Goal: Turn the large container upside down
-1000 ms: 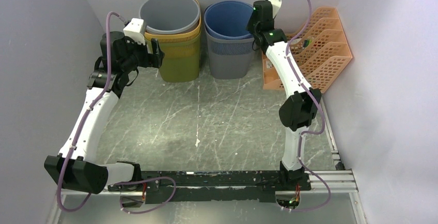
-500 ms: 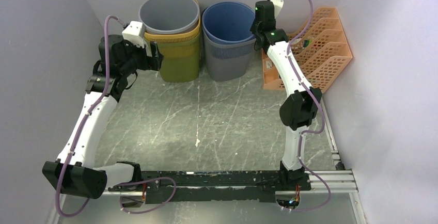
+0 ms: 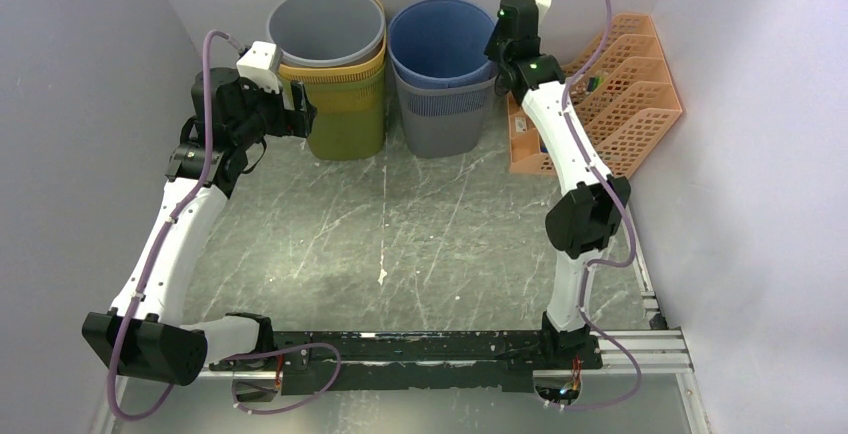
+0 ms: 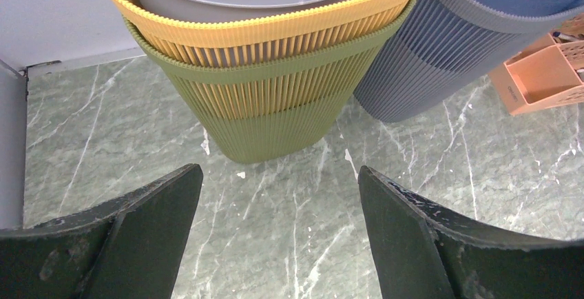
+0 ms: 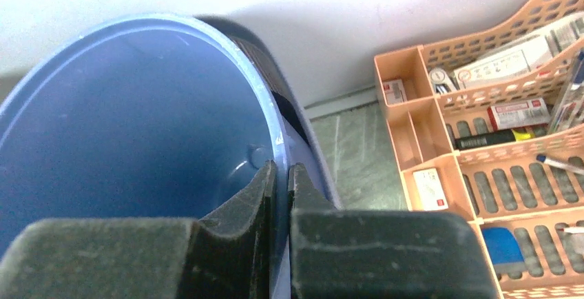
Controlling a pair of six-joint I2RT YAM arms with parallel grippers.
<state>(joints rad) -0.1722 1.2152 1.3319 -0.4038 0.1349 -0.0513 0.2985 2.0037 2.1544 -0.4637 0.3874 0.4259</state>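
The blue container (image 3: 440, 44) sits nested in the grey one, so the robot's right gripper will rise, come back and down over the bare marbled tabletop, and release.
A large blue container (image 3: 440, 44) nested in a grey ribbed one (image 3: 440, 114) stands at the back middle, tilted a little to the left. My right gripper (image 3: 497, 66) is shut on its right rim; in the right wrist view the fingers (image 5: 265, 189) pinch the blue rim (image 5: 272, 130), one inside and one outside. A stack of grey, yellow and olive containers (image 3: 340, 84) stands to its left. My left gripper (image 3: 305, 114) is open and empty beside the olive container (image 4: 275, 116), its fingers (image 4: 158, 209) wide apart above the table.
An orange lattice organiser (image 3: 610, 94) with small items stands at the back right, close to the right arm; it also shows in the right wrist view (image 5: 482, 120). Grey walls close in the back and both sides. Marbled green table (image 3: 400, 244) in front.
My right gripper has risen slightly with the blue container's rim, tipping the container to the left. The left arm shifted slightly left and then held still.
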